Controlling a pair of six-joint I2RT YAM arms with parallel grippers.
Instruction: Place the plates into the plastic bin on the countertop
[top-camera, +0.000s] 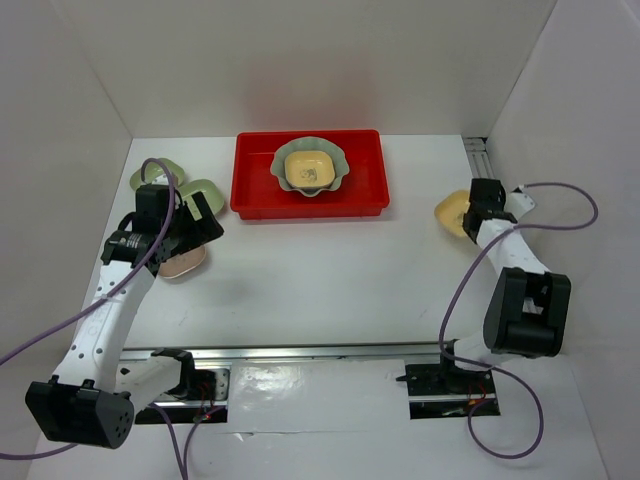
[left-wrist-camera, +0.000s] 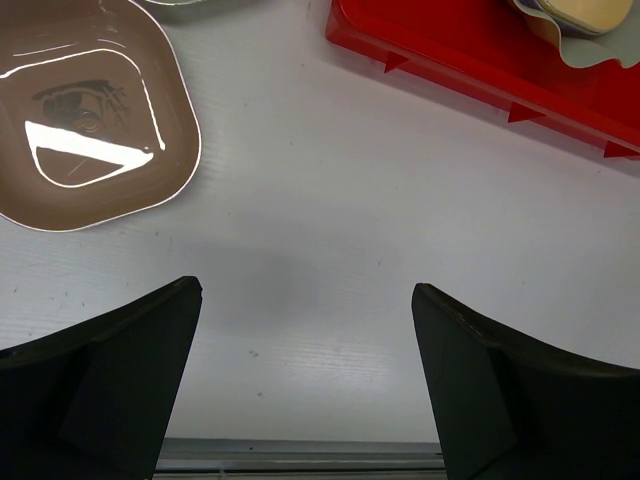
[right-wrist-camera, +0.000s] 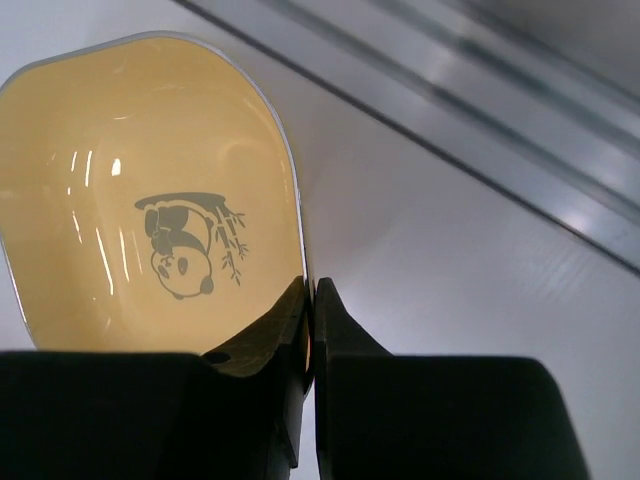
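Observation:
The panda dish should next be lifted over the red bin by my right gripper and lowered onto a yellowish dish (top-camera: 310, 170).
The red plastic bin (top-camera: 258, 190) stands at the back middle of the white countertop (top-camera: 330, 280). In it lies the large pale-green scalloped plate (top-camera: 338, 170) with a small yellowish dish (top-camera: 308, 170) inside. My right gripper (top-camera: 472, 215) is shut on the rim of a yellow-orange panda dish (top-camera: 450, 210) at the right; in the right wrist view the jaws (right-wrist-camera: 311, 295) pinch the dish (right-wrist-camera: 130, 200) at its edge. My left gripper (top-camera: 205, 228) is open and empty over bare counter (left-wrist-camera: 305, 290), beside a pinkish-tan dish (top-camera: 185, 264) (left-wrist-camera: 90, 120). No lavender dish shows.
Two small pale-green dishes (top-camera: 150, 176) (top-camera: 205, 190) lie at the far left behind my left gripper. A metal rail (top-camera: 478, 155) runs along the right wall. White walls close in three sides. The bin's edge (left-wrist-camera: 470, 70) shows in the left wrist view.

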